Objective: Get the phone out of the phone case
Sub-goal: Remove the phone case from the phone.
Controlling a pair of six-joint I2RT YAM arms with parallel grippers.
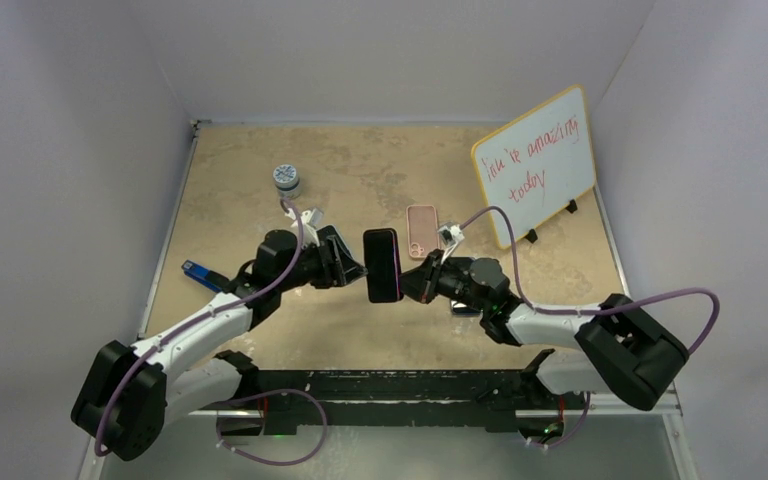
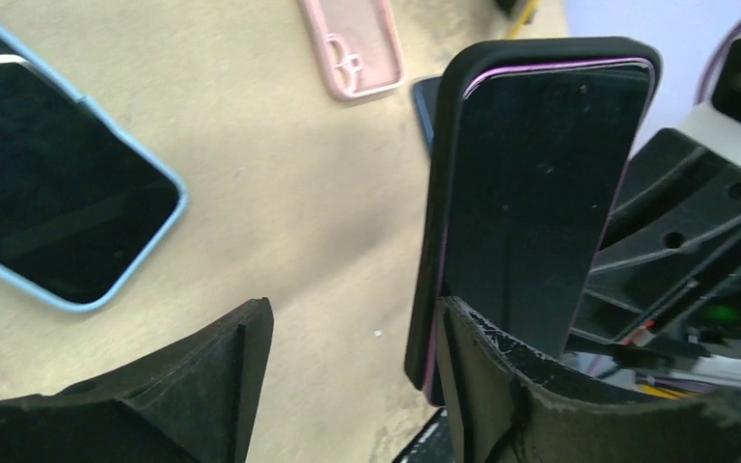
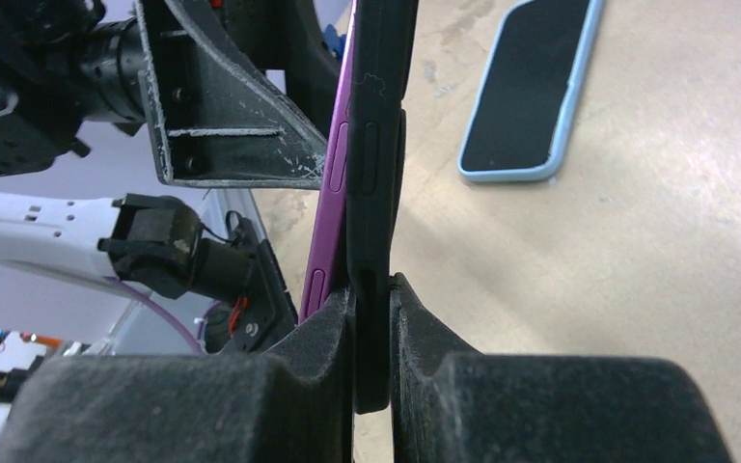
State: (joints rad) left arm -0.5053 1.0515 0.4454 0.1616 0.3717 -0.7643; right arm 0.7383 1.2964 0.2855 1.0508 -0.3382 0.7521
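Observation:
My right gripper moves outward and down next and releases the black case (image 3: pixel 381 145) on the clear tabletop spot between the light blue and pink cases.
A purple phone (image 3: pixel 333 193) in a black case (image 3: pixel 381 145) is held upright above the table's middle (image 1: pixel 382 265). My right gripper (image 3: pixel 371 289) is shut on the case's right long edge, near its lower end, and the phone's purple side stands slightly proud of the case. My left gripper (image 2: pixel 352 318) is open. The case's edge (image 2: pixel 429 241) lies just inside its right finger (image 2: pixel 502 386), and the left finger (image 2: pixel 222 367) stands well apart. In the top view the left gripper (image 1: pixel 355 268) meets the phone from the left and the right gripper (image 1: pixel 410 283) from the right.
A phone in a light blue case (image 2: pixel 48 193) lies flat on the table under the left arm. An empty pink case (image 1: pixel 422 230) lies behind the held phone. A whiteboard (image 1: pixel 535 165) stands back right, a small jar (image 1: pixel 286 178) back left, a blue object (image 1: pixel 196 271) at left.

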